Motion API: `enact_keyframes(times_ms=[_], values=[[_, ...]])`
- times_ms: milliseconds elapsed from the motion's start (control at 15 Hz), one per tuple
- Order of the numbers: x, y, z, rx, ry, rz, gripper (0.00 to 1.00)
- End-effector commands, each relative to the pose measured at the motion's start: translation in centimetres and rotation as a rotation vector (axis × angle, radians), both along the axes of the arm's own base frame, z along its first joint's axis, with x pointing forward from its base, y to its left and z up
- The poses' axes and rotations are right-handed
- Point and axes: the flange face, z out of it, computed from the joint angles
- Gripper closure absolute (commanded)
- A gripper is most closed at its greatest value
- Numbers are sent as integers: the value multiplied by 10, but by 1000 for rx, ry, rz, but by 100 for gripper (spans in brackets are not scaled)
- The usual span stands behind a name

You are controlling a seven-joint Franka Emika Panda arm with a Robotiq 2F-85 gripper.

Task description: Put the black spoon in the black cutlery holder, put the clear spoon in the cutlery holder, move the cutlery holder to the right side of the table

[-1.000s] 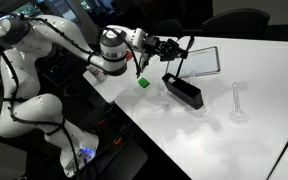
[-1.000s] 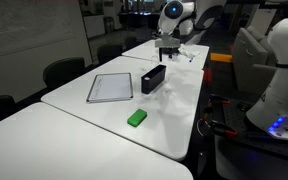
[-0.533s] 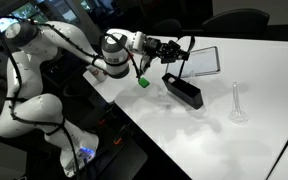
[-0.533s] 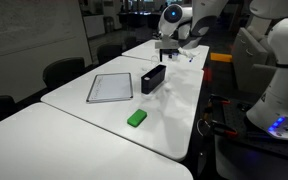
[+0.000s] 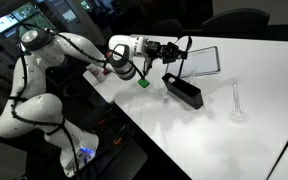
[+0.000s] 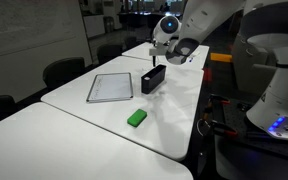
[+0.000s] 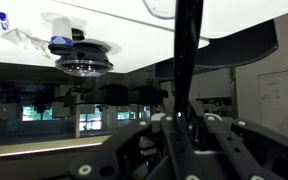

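My gripper lowers toward the holder's open top (image 5: 178, 82) next and releases the spoon inside, because the black spoon already hangs nearly upright over the cutlery holder.
My gripper (image 5: 175, 48) is shut on the black spoon (image 5: 184, 60), which hangs nearly upright with its lower end just over the black cutlery holder (image 5: 184, 92). In the wrist view the black spoon (image 7: 187, 60) rises as a dark bar from between the shut fingers (image 7: 134, 135). The clear spoon (image 5: 236, 102) lies on the white table (image 5: 259, 60), to the right of the holder. In the exterior view from the far end, the gripper (image 6: 163, 46) hovers above the far end of the holder (image 6: 153, 78).
A small green block (image 5: 142, 82) lies near the table edge beside the holder, seen too from the far end as the green block (image 6: 136, 118). A flat dark-framed panel (image 6: 110, 87) lies behind the holder. Chairs (image 6: 64, 72) line one side; the robot base (image 5: 83, 149) stands off the table edge.
The arm's upper links have swung and the wrist has turned, while the gripper stays over the holder with the black spoon still held.
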Motion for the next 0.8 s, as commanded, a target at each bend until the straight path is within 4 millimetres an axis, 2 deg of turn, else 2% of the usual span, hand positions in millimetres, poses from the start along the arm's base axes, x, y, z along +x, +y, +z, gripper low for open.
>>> enact_keyframes(times_ms=[0, 733], values=[[1, 3, -12, -74, 4, 15, 95], [4, 17, -63, -132, 39, 107, 95]])
